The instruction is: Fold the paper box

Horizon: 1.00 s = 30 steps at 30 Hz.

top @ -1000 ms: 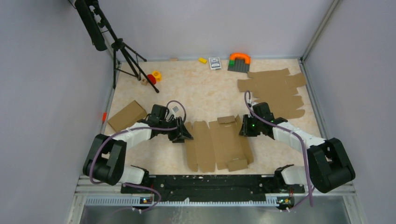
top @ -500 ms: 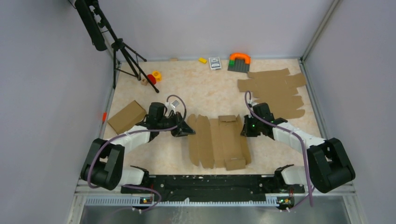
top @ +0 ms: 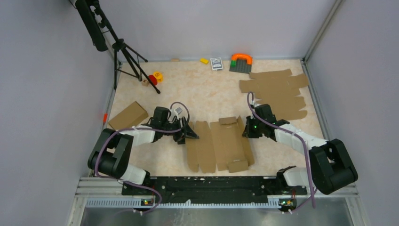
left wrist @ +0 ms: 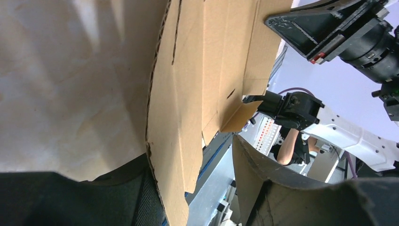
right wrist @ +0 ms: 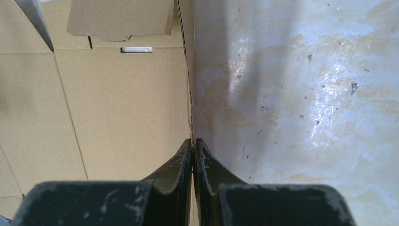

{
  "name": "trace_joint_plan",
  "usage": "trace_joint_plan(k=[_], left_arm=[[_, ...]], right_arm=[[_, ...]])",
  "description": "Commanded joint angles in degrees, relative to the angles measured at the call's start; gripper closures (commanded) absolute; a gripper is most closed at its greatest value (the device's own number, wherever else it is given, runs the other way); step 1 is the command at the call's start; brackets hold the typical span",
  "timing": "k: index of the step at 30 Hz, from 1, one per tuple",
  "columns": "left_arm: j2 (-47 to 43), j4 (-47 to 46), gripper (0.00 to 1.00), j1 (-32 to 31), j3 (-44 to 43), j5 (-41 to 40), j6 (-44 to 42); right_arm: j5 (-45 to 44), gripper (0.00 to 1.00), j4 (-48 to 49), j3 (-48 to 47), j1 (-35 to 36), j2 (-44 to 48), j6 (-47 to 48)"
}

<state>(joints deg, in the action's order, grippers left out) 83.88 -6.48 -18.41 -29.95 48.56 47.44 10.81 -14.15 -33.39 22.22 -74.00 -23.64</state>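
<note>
The robot's left gripper will next rise slightly, with the sheet's edge already between its spread fingers, and then it will close both fingers onto that edge.
The paper box (top: pixel 221 143) lies opened out flat at the middle of the table, a brown creased sheet with its flaps spread. My left gripper (top: pixel 188 133) is at its left edge. In the left wrist view the left flap (left wrist: pixel 188 94) stands between my left gripper's (left wrist: pixel 190 155) spread fingers, resting against one finger (left wrist: pixel 117 197) and clear of the other. My right gripper (top: pixel 245 129) is at the sheet's right edge. The right wrist view shows the right gripper (right wrist: pixel 193 141) shut on that thin edge of the paper box (right wrist: pixel 117 94).
A pile of similar cardboard sheets (top: pixel 277 92) lies at the back right. A folded brown box (top: pixel 128 116) sits at the left, a tripod (top: pixel 124 52) at the back left. Small toys (top: pixel 241 62), a card pack (top: pixel 216 63) and red-yellow pieces (top: pixel 154 77) line the back.
My left gripper closed on the left flap and lifted it, then opened again; the flap has dropped back lower. My right gripper closed on the right edge and has stayed there.
</note>
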Motion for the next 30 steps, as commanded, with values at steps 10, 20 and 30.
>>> trace_joint_plan(k=[10, 20, 30], left_arm=[[1.74, -9.12, 0.72, -1.05, 1.66, 0.20, 2.12], [0.97, -15.05, 0.93, -1.83, 2.20, 1.66, 5.03], [-3.27, -21.23, 0.95, -1.84, 2.68, 4.79, 10.51]], right_arm=[[1.28, 0.94, 3.04, 0.58, -0.24, -0.08, -0.59], [1.59, 0.94, 2.80, 0.84, -0.24, 0.49, -1.13], [5.07, 0.88, 4.41, 2.33, -0.24, 0.56, -1.59]])
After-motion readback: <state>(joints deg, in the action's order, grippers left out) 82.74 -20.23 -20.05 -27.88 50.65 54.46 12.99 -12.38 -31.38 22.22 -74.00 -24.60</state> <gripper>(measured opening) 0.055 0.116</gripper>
